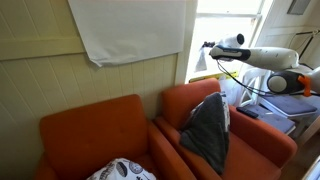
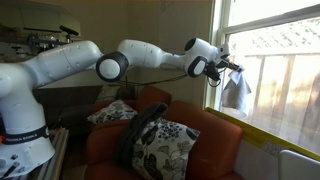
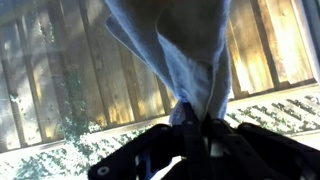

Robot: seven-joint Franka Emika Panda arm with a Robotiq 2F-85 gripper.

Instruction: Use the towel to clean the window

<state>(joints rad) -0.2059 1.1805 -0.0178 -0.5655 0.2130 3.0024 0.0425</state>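
Observation:
My gripper is above the orange armchair's backrest [image 2: 213,128]. Next I will pull it back from the glass [image 2: 280,80], tilt it down and lower the towel to release it there.
My gripper [image 2: 232,67] is shut on a pale blue-grey towel [image 2: 238,92] and holds it up against the window glass [image 2: 280,80]. In that exterior view the towel hangs down from the fingers, close to the window's left frame. In the wrist view the towel [image 3: 185,50] fills the top middle, pinched between the dark fingers [image 3: 195,130], with the pane and a fence and foliage outside behind it. In an exterior view the arm [image 1: 262,57] reaches toward the bright window [image 1: 225,35]; the towel is hard to make out there.
Two orange armchairs [image 1: 95,135] stand under the window wall, one with a dark cloth [image 1: 208,130] draped on it. A patterned cushion [image 2: 160,148] lies on a chair. A white sheet [image 1: 125,30] hangs on the wall. The window sill [image 2: 265,140] runs below the glass.

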